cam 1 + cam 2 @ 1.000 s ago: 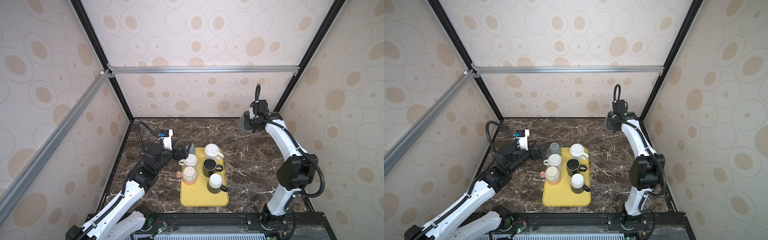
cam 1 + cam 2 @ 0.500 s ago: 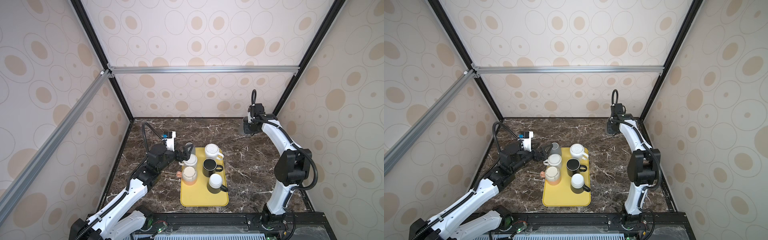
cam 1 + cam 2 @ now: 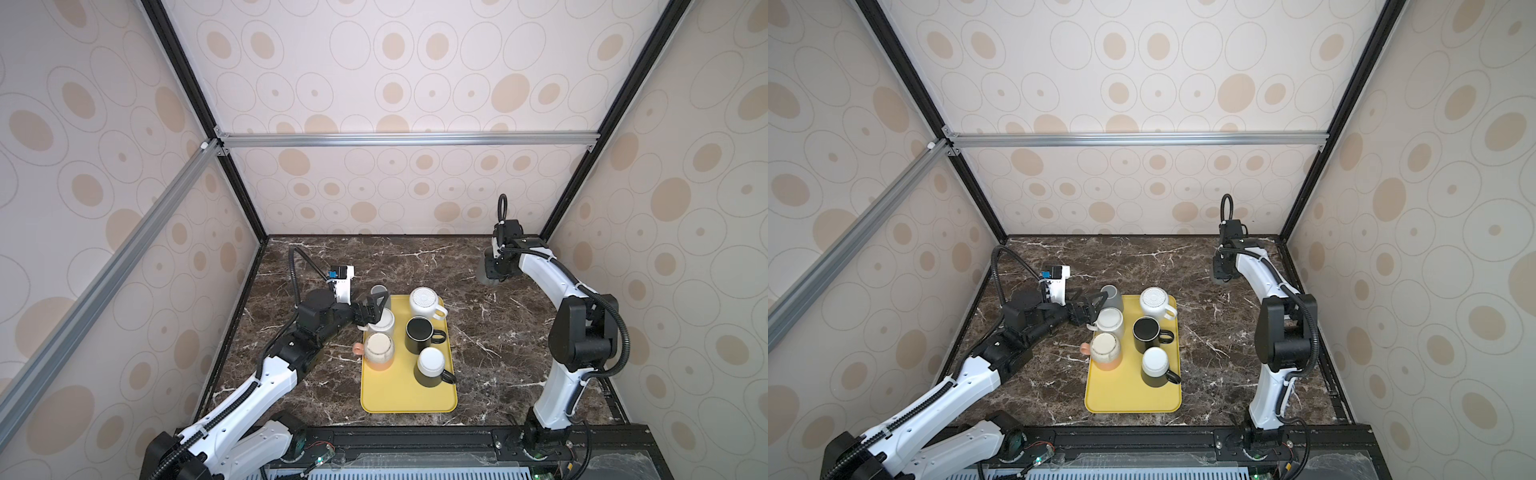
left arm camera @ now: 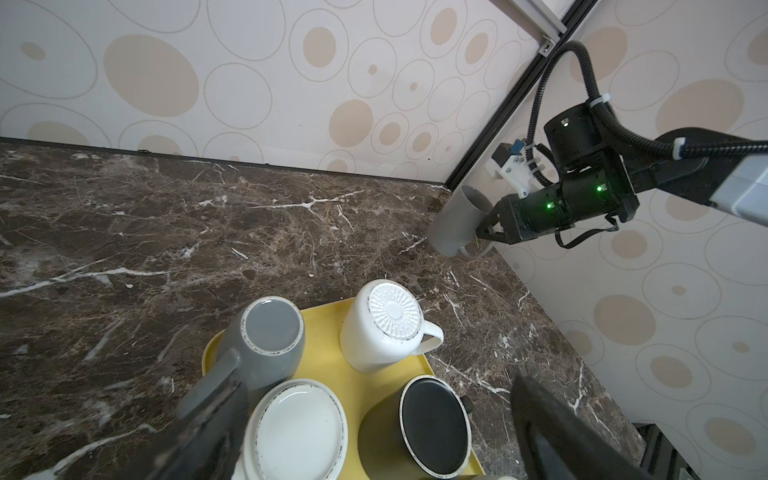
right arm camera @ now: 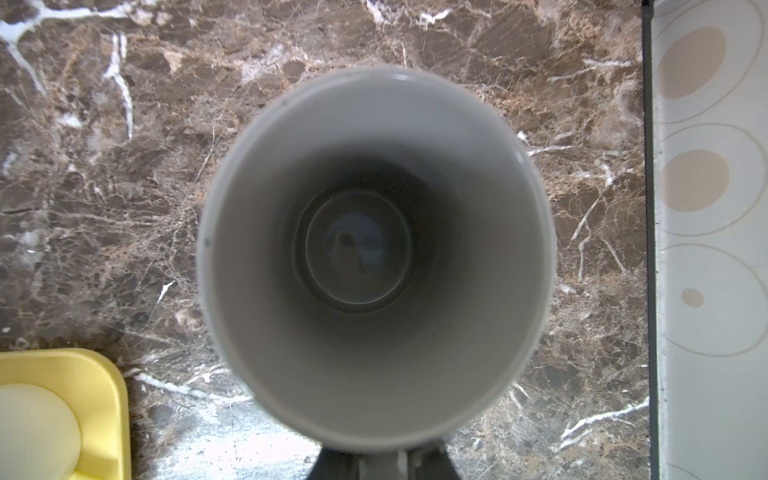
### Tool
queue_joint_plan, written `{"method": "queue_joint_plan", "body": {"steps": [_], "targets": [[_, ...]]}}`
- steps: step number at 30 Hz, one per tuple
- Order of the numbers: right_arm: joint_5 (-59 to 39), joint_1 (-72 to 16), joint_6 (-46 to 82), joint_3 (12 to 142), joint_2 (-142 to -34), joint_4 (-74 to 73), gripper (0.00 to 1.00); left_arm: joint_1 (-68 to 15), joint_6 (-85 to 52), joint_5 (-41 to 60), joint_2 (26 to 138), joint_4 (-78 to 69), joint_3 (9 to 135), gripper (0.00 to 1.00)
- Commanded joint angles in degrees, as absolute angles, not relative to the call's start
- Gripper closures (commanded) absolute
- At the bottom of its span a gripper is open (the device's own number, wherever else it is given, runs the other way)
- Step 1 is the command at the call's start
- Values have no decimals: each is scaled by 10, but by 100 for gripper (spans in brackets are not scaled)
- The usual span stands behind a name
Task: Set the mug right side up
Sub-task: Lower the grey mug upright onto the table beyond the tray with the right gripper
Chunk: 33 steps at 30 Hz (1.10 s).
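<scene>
The grey mug's opening already faces up, so my right gripper should next lower its base onto the marble table below and release its handle.
A grey mug [image 3: 485, 277] [image 5: 374, 249] is at the back right of the marble table, mouth up. My right gripper [image 3: 495, 269] [image 5: 382, 463] is shut on its handle. In the left wrist view this mug [image 4: 455, 220] leans slightly, with its base at or just above the table. My left gripper [image 3: 372, 309] [image 4: 378, 388] is open, low over the far left corner of the yellow tray [image 3: 407, 395]. There its fingers [image 4: 208, 428] straddle a white mug [image 4: 299, 428] and a black mug [image 4: 432, 428], holding nothing.
The tray also carries an upside-down grey mug [image 4: 270, 336], an upside-down white mug with a ribbed base [image 3: 424, 303], a beige mug with a pink handle [image 3: 378, 351] and a black mug with a white top [image 3: 432, 365]. The right wall [image 5: 706, 208] runs close beside the held mug.
My right gripper has come down toward the table with the grey mug. My left gripper has shifted a little to the right, over the tray's far left mugs.
</scene>
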<state>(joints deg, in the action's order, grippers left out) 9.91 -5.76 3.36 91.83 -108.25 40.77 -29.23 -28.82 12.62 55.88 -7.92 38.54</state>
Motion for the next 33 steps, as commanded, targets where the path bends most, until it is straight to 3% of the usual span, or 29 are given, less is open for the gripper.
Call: {"method": "queue_joint_plan", "body": {"steps": [1,33], "targets": [[127,-55,27,913,-1076,354,100,-289,-287,133,558,-95,385,2],[155,-55,17,877,-1100,300,100,-292,-301,151,576,-125,360,2]]}}
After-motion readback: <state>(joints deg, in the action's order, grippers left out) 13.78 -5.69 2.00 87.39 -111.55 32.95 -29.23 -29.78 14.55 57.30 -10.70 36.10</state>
